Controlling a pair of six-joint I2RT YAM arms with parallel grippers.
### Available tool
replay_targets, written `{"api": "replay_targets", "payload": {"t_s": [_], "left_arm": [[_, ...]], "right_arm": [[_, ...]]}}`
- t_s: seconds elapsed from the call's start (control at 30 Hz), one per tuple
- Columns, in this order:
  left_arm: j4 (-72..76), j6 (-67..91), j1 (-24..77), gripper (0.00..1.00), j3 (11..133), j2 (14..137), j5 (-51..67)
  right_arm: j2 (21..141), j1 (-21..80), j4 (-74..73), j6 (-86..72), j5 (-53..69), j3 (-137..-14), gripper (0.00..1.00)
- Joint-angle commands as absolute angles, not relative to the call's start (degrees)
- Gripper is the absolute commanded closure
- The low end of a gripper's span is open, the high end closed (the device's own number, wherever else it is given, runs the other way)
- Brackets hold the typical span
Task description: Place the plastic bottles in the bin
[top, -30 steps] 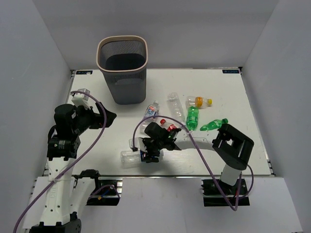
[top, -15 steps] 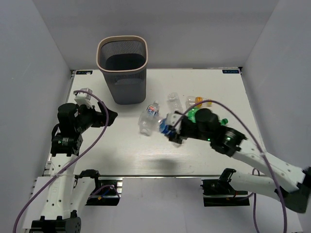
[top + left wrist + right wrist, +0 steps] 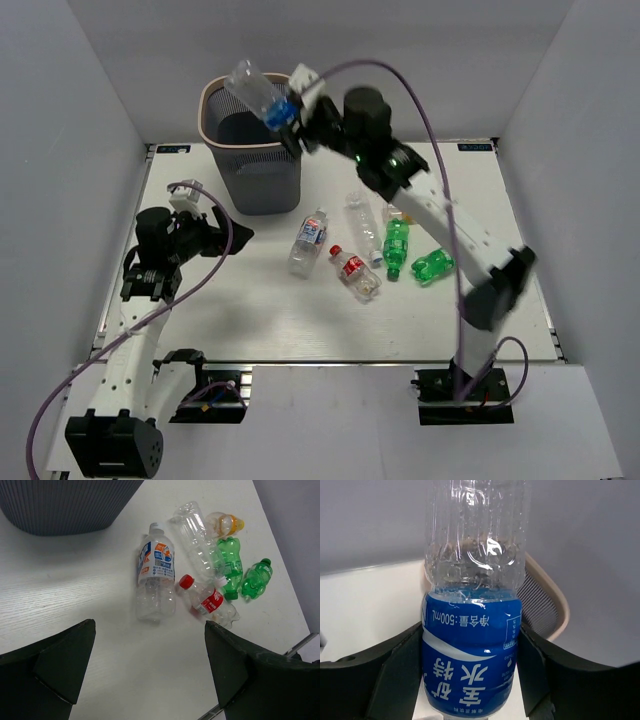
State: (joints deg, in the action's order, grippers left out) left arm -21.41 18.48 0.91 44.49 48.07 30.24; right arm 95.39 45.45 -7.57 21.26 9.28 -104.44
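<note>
The bin's rim is toward the right in the right wrist view, so my right gripper should move outward, turn the clear bottle over the bin's opening (image 3: 243,122) (image 3: 537,603) and release it.
My right gripper (image 3: 286,120) is shut on a clear bottle with a blue label (image 3: 256,92) and holds it tilted above the bin's (image 3: 265,185) pale rim. In the right wrist view the bottle (image 3: 472,630) sits between both fingers (image 3: 395,675), with the rim (image 3: 551,600) behind it. My left gripper (image 3: 236,238) is open and empty at the table's left. It looks across at a blue-and-orange-labelled bottle (image 3: 156,577), a red-capped bottle (image 3: 207,600), a clear bottle (image 3: 195,540), an orange-capped bottle (image 3: 225,524) and two green bottles (image 3: 230,565) (image 3: 256,577).
The loose bottles lie in a cluster right of the bin, around the table's middle (image 3: 352,272). The right arm stretches over them from the near right. Grey walls close in the table on three sides. The table's right edge (image 3: 295,640) shows in the left wrist view.
My right arm has swung from the table's near middle up and back to above the bin, carrying the blue-labelled bottle. My left arm has shifted slightly.
</note>
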Motion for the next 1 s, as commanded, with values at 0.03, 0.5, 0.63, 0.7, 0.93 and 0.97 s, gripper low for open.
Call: {"api": "replay_targets", "payload": {"t_s": [0.03, 0.5, 0.63, 0.7, 0.93, 0.97], "left_arm": [[-17.06, 18.46, 3.51, 0.01, 44.04, 49.56, 30.77], [-11.69, 12.14, 16.87, 0.01, 48.16, 64.69, 19.34], [-11.69, 11.60, 19.15, 0.01, 47.64, 65.91, 18.11], [-11.69, 11.60, 19.86, 0.01, 47.11, 65.92, 18.11], [-11.16, 12.13, 24.07, 0.01, 47.11, 67.06, 15.56], [-11.68, 12.13, 24.60, 0.01, 47.11, 67.84, 15.03]], "right_arm": [[111.78, 41.57, -11.34, 15.64, 16.42, -135.22, 0.89], [120.41, 35.16, 19.50, -1.30, 27.68, -124.89, 0.80], [121.90, 34.89, 24.95, -5.00, 27.60, -125.77, 0.80], [122.60, 34.81, 28.64, -6.94, 27.77, -125.33, 0.80], [126.99, 34.72, 32.78, -9.75, 26.99, -128.40, 0.77], [127.70, 34.72, 33.31, -10.54, 26.37, -128.93, 0.77]]}}
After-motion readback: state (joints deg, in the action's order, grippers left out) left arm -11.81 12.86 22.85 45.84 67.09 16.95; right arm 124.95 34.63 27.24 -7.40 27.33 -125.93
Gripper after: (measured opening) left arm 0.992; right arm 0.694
